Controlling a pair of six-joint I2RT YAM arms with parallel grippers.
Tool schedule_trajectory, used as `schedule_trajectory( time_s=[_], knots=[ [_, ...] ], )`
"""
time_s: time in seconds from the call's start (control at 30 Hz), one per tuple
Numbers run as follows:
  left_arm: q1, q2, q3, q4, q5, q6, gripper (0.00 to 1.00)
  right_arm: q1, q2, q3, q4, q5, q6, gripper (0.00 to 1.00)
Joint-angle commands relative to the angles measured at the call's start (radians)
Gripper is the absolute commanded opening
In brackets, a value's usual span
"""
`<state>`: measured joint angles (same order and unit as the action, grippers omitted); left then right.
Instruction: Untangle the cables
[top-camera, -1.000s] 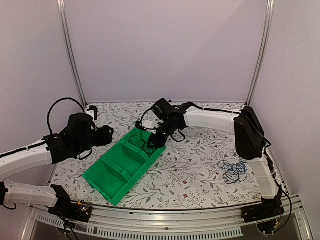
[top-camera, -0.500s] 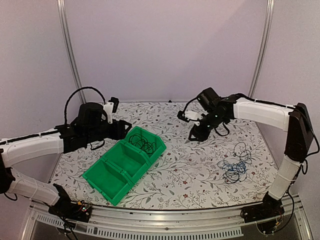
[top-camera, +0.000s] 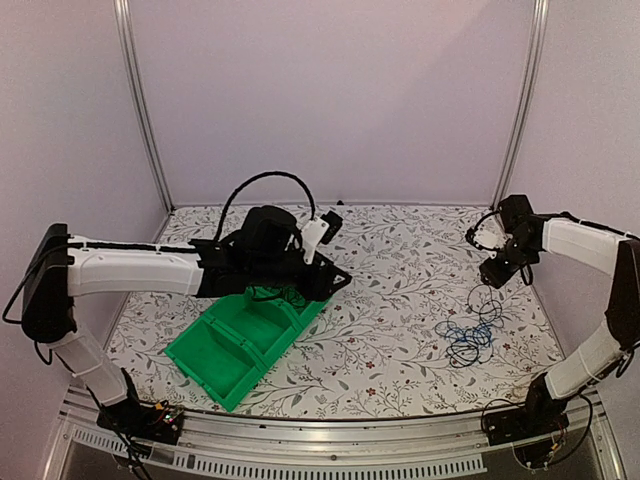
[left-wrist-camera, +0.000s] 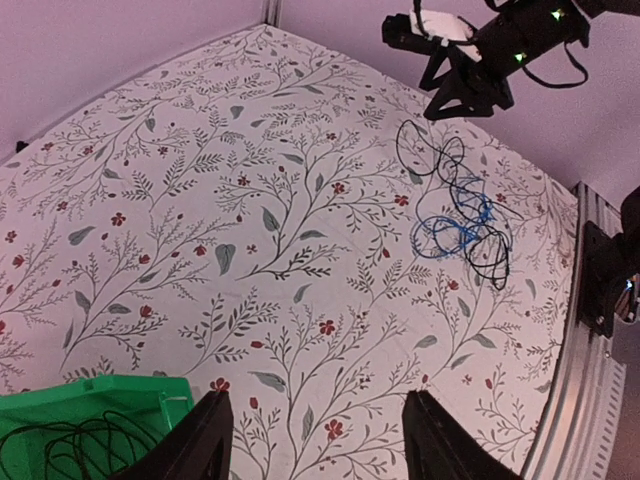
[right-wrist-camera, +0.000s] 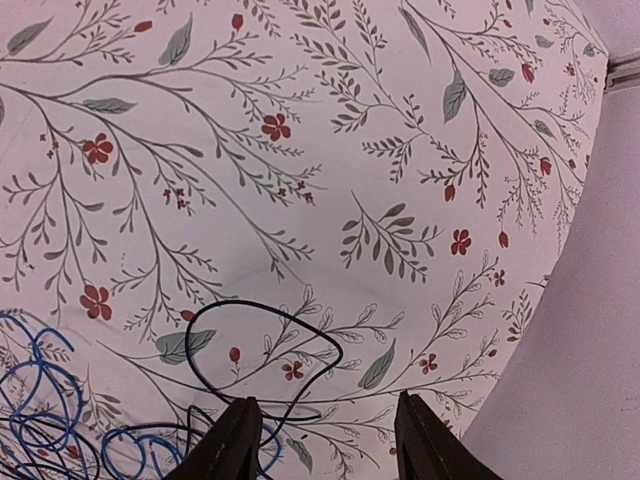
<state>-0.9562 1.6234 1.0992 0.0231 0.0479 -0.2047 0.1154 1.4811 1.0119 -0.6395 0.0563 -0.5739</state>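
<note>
I should first lower the open fingers of my right gripper around the black loop's bend (top-camera: 485, 288) (right-wrist-camera: 336, 352), which is free of the blue coils. Then I should close them to get that piece of black cable.
A tangle of thin cables (top-camera: 470, 335), blue coils mixed with black loops, lies on the flowered table at the right. In the left wrist view the blue coils (left-wrist-camera: 440, 222) show far ahead. Another black cable (left-wrist-camera: 80, 450) lies coiled in the far compartment of the green bin (top-camera: 230, 345). My right gripper (top-camera: 495, 270) hovers open just behind the tangle. In its wrist view a black loop (right-wrist-camera: 241, 301) lies on the table ahead of the right gripper (right-wrist-camera: 325, 445). My left gripper (top-camera: 335, 280) is open and empty beyond the bin's far end, the left gripper (left-wrist-camera: 320, 440) over bare table.
The green bin's corner (left-wrist-camera: 100, 390) sits at the lower left of the left wrist view. The left arm's thick black cable (top-camera: 265, 180) arches above it. The purple back wall and metal posts (top-camera: 520, 100) close in the table. A metal rail (top-camera: 350, 430) runs along the near edge.
The right arm swung from the green bin to the right side, above the tangle, its jaws widening. The left arm reached right, over the bin's far end.
</note>
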Motion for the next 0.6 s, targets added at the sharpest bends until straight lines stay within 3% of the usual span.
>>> schedule_trajectory(
  time_s=[0.0, 0.37, 0.47, 0.57],
  knots=[
    [-0.034, 0.045, 0.037, 0.012, 0.071, 0.000, 0.58, -0.001, 0.027, -0.053, 0.101, 0.145, -0.095, 0.50],
    [-0.051, 0.037, 0.018, 0.043, 0.052, -0.039, 0.59, -0.011, 0.185, -0.065, 0.232, 0.152, -0.144, 0.51],
    [-0.052, 0.039, 0.013, 0.062, 0.052, -0.042, 0.58, -0.016, 0.214, -0.058, 0.250, 0.123, -0.149, 0.41],
    [-0.051, 0.055, 0.014, 0.087, 0.048, -0.053, 0.59, -0.016, 0.217, -0.049, 0.237, 0.078, -0.143, 0.17]
  ],
)
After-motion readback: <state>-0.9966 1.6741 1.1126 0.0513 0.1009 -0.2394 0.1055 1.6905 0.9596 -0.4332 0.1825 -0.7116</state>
